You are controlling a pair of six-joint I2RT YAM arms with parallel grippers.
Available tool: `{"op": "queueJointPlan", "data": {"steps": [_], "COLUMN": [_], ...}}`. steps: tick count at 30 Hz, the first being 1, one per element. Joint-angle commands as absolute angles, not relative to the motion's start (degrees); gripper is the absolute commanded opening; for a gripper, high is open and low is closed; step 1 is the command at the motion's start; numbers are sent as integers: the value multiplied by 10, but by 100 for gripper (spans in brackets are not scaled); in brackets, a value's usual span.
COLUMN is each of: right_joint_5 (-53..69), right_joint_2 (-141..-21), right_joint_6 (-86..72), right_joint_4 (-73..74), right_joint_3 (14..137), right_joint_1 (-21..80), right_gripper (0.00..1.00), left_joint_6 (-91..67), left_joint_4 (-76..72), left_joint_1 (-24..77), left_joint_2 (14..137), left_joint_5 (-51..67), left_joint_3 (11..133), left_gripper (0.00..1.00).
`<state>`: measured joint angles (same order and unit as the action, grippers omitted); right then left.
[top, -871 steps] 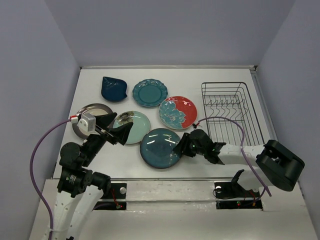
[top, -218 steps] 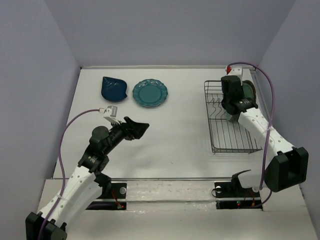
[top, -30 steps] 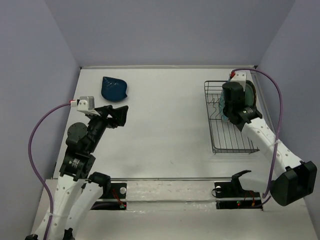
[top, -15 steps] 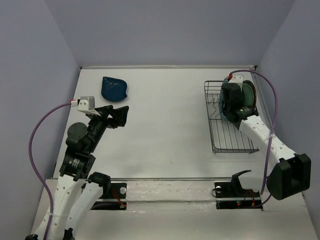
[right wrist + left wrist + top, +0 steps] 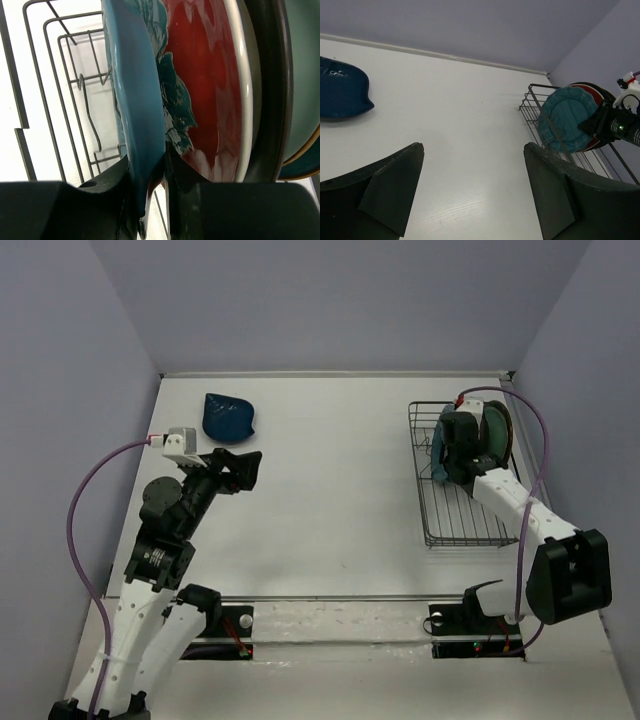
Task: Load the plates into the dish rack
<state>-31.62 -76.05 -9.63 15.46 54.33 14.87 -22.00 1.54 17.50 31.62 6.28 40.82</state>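
Observation:
I need to move my left gripper's open fingers outward and down next, onto the navy plate's rim farthest from the rack, because the navy plate lies flat, outward of and below my gripper.
My right gripper is shut on the rim of the teal scalloped plate, which stands upright in the black wire dish rack against the red plate with teal flowers. More plates stand upright behind them at the rack's far end. The teal plate also shows in the left wrist view. The navy leaf-shaped plate lies flat at the far left of the table. My left gripper is open and empty, held above the table a little nearer than the navy plate.
The near half of the rack holds only bare tines. The white table ends at a wall behind the navy plate and a wall right of the rack. My right arm's purple cable loops over the rack's right side.
My right gripper has carried the teal plate from the table into the rack. My left arm has edged a little toward the far side.

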Motion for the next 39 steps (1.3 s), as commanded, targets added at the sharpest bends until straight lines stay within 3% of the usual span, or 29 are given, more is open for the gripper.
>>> {"op": "queueJointPlan", "data": {"steps": [1, 2, 7, 12, 24, 30, 36, 39], "right_joint_5": [-333, -337, -320, -277, -175, -94, -50, -40], "right_joint_2": [-753, -751, -727, -682, -539, -498, -491, -484], "right_joint_6": [-130, -136, -149, -155, -177, -201, -212, -212], "right_joint_4": [57, 57, 75, 105, 120, 106, 88, 82], "right_joint_3": [548, 546, 553, 570, 570, 525, 501, 491], "right_joint_1": [144, 144, 144, 149, 197, 210, 222, 228], "right_gripper": [20, 25, 71, 88, 90, 90, 90, 90], "left_joint_6": [-244, -257, -300, -366, -489, -540, -507, -460], "left_joint_4": [-13, -7, -8, -48, -181, -223, -185, -158], "left_joint_1": [170, 168, 156, 153, 127, 68, 21, -3], "left_joint_2": [356, 365, 418, 440, 571, 658, 797, 852], "left_joint_5": [85, 84, 83, 76, -69, -139, -210, -180], "left_joint_3": [405, 406, 403, 385, 327, 337, 434, 511], "left_gripper": [93, 94, 97, 99, 98, 97, 97, 96]}}
